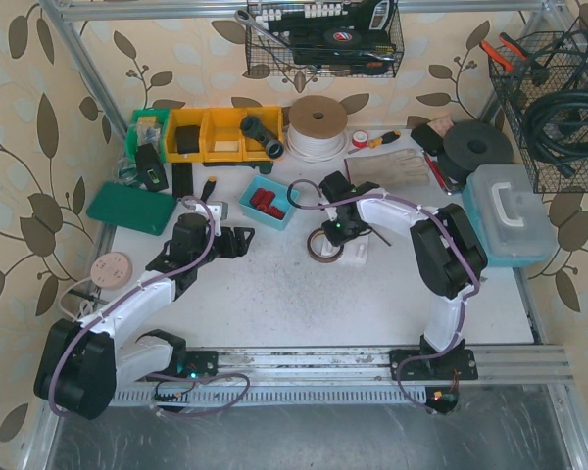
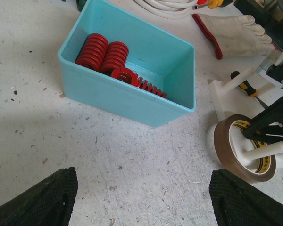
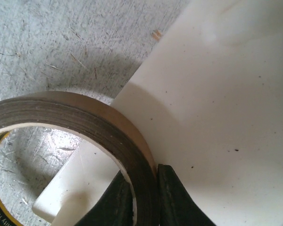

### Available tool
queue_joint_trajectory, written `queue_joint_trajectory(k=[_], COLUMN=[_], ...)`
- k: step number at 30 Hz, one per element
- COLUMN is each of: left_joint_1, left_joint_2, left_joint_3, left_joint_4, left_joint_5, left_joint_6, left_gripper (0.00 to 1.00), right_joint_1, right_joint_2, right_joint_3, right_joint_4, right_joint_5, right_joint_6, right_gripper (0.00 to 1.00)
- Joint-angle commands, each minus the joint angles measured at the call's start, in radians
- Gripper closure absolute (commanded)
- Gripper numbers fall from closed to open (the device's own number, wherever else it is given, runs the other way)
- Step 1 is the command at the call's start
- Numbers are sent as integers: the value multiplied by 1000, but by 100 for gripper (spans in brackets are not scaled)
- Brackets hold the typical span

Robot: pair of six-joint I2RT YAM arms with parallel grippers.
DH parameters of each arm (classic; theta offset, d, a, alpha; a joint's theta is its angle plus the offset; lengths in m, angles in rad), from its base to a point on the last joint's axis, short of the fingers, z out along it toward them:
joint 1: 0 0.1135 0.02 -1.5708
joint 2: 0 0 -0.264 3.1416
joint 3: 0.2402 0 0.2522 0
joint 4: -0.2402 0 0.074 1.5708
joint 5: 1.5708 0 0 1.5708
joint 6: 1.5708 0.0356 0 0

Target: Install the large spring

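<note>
The tape roll (image 1: 324,246) is around the fixture's peg, so my right gripper needs to go up, move toward the teal toolbox and go down to release on the tabletop by the glove.
Three red springs lie in a teal bin (image 2: 122,101): two thick ones (image 2: 92,49) side by side and a thinner one (image 2: 141,84) in front. The bin also shows in the top view (image 1: 269,206). My left gripper (image 2: 144,197) is open and empty, well above the table just in front of the bin. My right gripper (image 3: 145,197) is shut on the wall of a brown tape roll (image 3: 85,117), which sits over a peg of a white fixture (image 3: 217,117). In the top view the right gripper (image 1: 331,233) is right of the bin, at the roll (image 1: 324,246).
A white glove (image 2: 236,26) and a screwdriver (image 1: 377,139) lie behind the fixture. Yellow bins (image 1: 220,132), a cable spool (image 1: 317,125), a green case (image 1: 132,208) and a teal toolbox (image 1: 510,211) ring the table. Wire baskets hang above.
</note>
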Motion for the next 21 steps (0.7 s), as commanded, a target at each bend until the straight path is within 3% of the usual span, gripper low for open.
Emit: queue_joint_trajectory(k=[1, 13, 17, 21], left_joint_1=[-9, -9, -9, -9], left_joint_2=[8, 20, 0, -8], left_joint_3=[8, 19, 9, 5], left_joint_4=[32, 40, 48, 45], left_joint_5=[17, 76, 75, 58], left_joint_6=[14, 10, 9, 13], left_gripper=[20, 18, 11, 9], right_joint_1=[4, 3, 4, 2], right_joint_2=[-26, -143, -199, -291], right_joint_3=[23, -17, -28, -55], right_joint_4=[2, 77, 93, 112], right_joint_5=[21, 62, 62, 89], right_joint_6=[5, 60, 89, 95], right_gripper=[85, 93, 95, 95])
